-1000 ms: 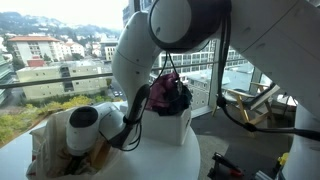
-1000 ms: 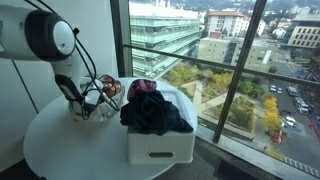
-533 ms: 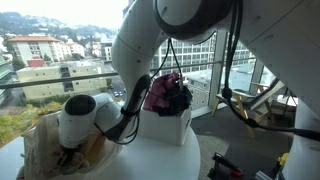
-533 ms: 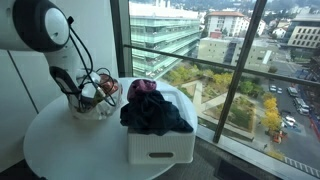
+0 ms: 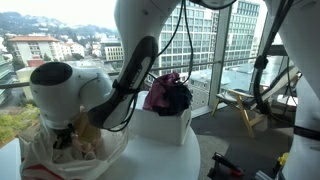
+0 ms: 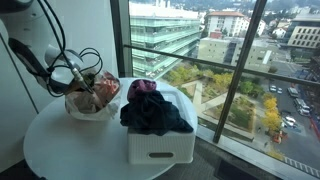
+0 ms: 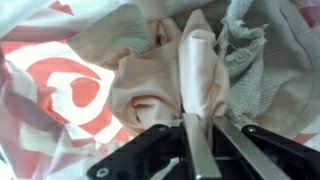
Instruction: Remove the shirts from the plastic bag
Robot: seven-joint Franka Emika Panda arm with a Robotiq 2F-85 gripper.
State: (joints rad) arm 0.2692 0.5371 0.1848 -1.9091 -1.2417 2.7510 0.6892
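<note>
I should lift my gripper from the bag [image 5: 40, 160], swing toward the bin and release the pale shirt low over the magenta shirt [image 5: 161, 94], because shirts lie heaped there.
In the wrist view my gripper [image 7: 203, 126] is down inside the plastic bag [image 7: 60, 90], whose thin whitish film carries red markings. Its jaws are shut on an upright fold of a pale pink-white shirt [image 7: 198, 65]. A greyish knit cloth [image 7: 250, 55] lies just right of the fold. In both exterior views the wrist sits over the bag [image 6: 95, 102] [image 5: 40, 160], and the fingertips are hidden inside it. A magenta shirt [image 6: 143, 88] and a black shirt [image 6: 155, 115] are heaped on the white bin [image 6: 160, 148].
Bag and bin stand side by side on a round white table [image 6: 70, 150]. Tall window glass [image 6: 230, 80] runs close behind the bin. The robot's arm and cables [image 5: 140, 60] arch over the bag. A wooden chair [image 5: 240, 105] stands beyond the table.
The jaws have closed from wide to shut on the pale shirt fold. The wrist has risen over the bag, and the bag's film now stands fuller around it.
</note>
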